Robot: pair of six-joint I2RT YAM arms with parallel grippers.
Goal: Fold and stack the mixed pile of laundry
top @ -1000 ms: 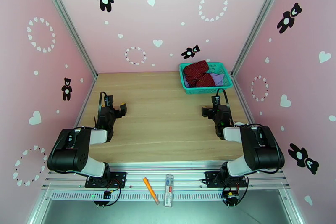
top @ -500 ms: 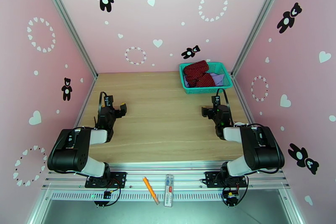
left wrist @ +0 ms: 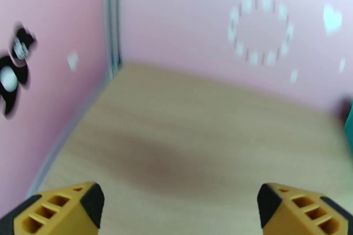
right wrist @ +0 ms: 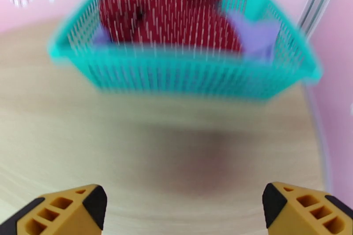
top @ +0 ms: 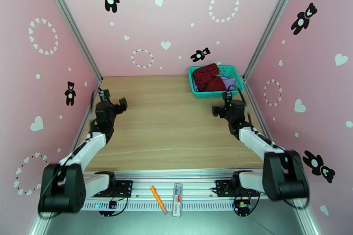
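Note:
My right gripper moves outward past the basket's near rim and down onto the red dotted cloth [top: 208,76] next, since that lies outward of it, atop the pile.
The mixed laundry pile lies in a teal mesh basket [top: 218,94] at the back right of the table: a dark red dotted cloth [top: 208,76] [right wrist: 167,11] on top, a lavender T-shirt [top: 228,82] [right wrist: 260,35] peeking out beside it. My right gripper [top: 219,111] [right wrist: 183,209] hovers open just in front of the basket, nothing between its yellow fingertips [right wrist: 70,209]. My left gripper [top: 120,104] [left wrist: 181,211] is open above bare wood at the left side, facing the back wall, far from the pile.
Pink walls with metal frame posts [top: 70,24] close in the wooden table [top: 172,121] on three sides. An orange pencil [top: 157,199] and a small white tool [top: 177,205] lie on the rail in front of the arm bases.
Both arms have stretched forward from their folded rest pose. The left gripper moved up and toward the left wall; the right gripper advanced slightly toward the basket. Both stayed open.

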